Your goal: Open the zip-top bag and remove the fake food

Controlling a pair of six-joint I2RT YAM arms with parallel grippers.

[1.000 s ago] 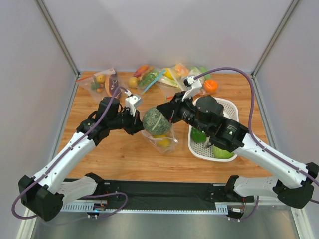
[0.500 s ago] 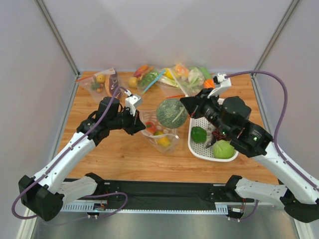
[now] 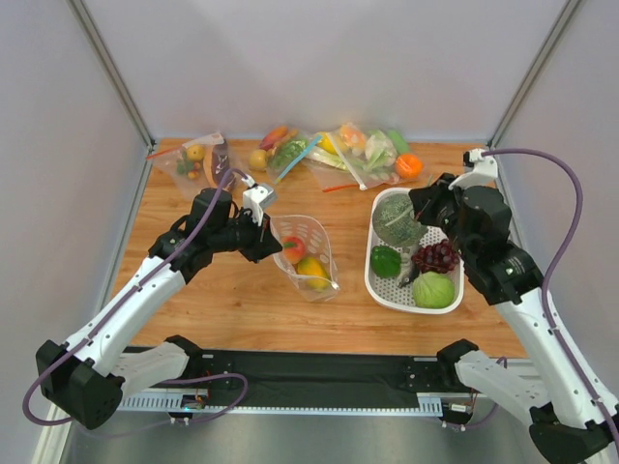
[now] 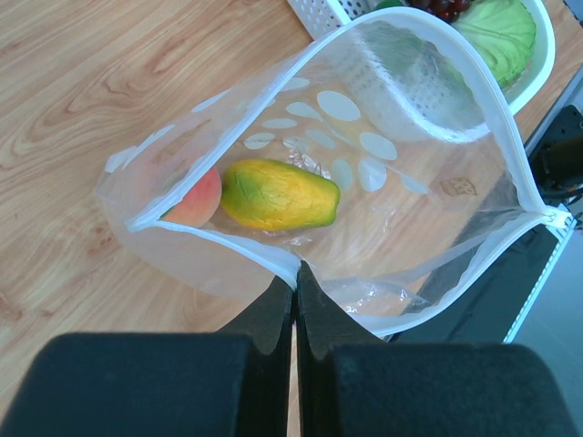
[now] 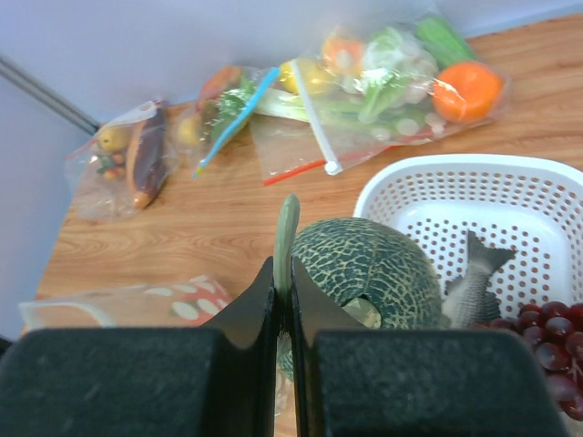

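Note:
The bumpy ball goes down into the white basket's far end (image 5: 426,217) next, where room shows beyond the pepper. My right gripper then releases the green stem (image 5: 285,238).
The zip-top bag (image 3: 308,253), clear with white dots, stands open on the wooden table. My left gripper (image 3: 266,237) is shut on its near rim (image 4: 295,273). Two pieces of fake food lie inside: an orange-red peach (image 4: 196,200) and a yellow fruit (image 4: 278,194). My right gripper (image 3: 414,211) is shut on the green stem (image 5: 285,238) of the grey-green bumpy ball (image 5: 369,269). The ball (image 3: 395,218) hangs over the far left corner of the white basket (image 3: 371,278), well clear of the bag.
The basket (image 5: 474,182) holds a green pepper (image 3: 385,261), dark grapes (image 3: 435,256), a pale cabbage (image 3: 432,290) and a grey fish (image 5: 469,278). Clear bags of food (image 3: 338,150), one with white dots, lie along the table's back edge, with another (image 3: 198,159) at back left.
My right arm has lifted the bumpy ball out of the bag and carried it right, to above the basket. The left gripper has held the bag rim in place.

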